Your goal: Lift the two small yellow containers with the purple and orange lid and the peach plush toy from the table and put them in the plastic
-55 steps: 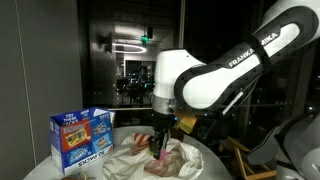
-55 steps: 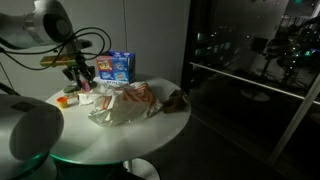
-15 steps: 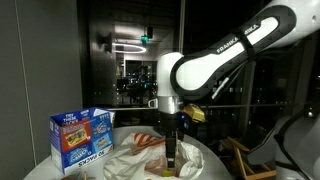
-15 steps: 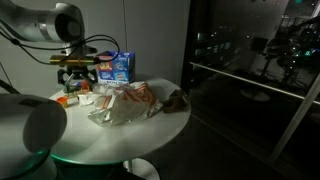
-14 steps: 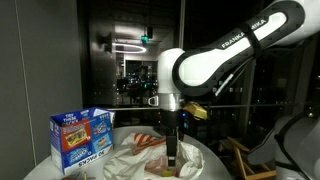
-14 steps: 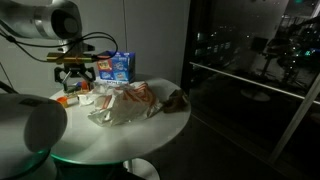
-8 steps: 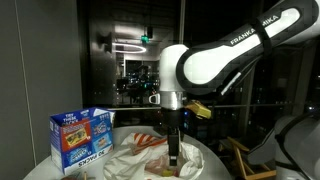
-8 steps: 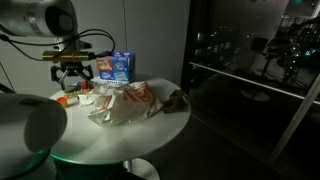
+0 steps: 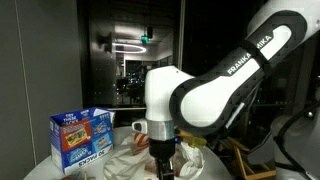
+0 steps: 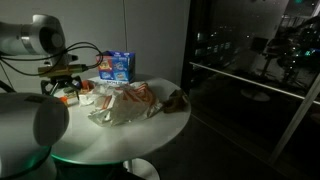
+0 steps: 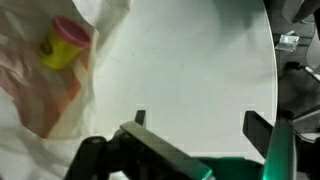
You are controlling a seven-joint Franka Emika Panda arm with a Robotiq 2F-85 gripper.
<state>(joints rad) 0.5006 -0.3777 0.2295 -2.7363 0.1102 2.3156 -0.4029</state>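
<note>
The container with the pinkish-purple lid is already in the plastic, so the gripper needs to move away from the plastic next and go down over the orange-topped container [image 10: 70,98].
In the wrist view my gripper [image 11: 198,125] is open over bare white table [image 11: 200,60], with nothing between its dark fingertips [image 11: 258,128]. A small yellow container with a pinkish-purple lid [image 11: 62,45] lies in the creased translucent plastic [image 11: 45,95] at the upper left. In an exterior view the gripper [image 10: 64,86] hangs low at the table's left side, just above a small orange-topped item [image 10: 68,99], beside the plastic [image 10: 125,102]. A peach-orange patch [image 10: 140,94] shows in the plastic; I cannot tell if it is the plush toy.
A blue printed carton [image 10: 117,66] stands at the back of the table [image 10: 130,135], also seen as a blue carton [image 9: 80,140] on the left. A dark brownish lump [image 10: 178,98] lies by the table's right rim. The arm's bulky body [image 9: 190,100] hides much of the plastic [image 9: 125,160].
The arm has swung round and come down; the gripper has moved left and lower toward the table's edge, away from the plastic. It has opened wider and is empty.
</note>
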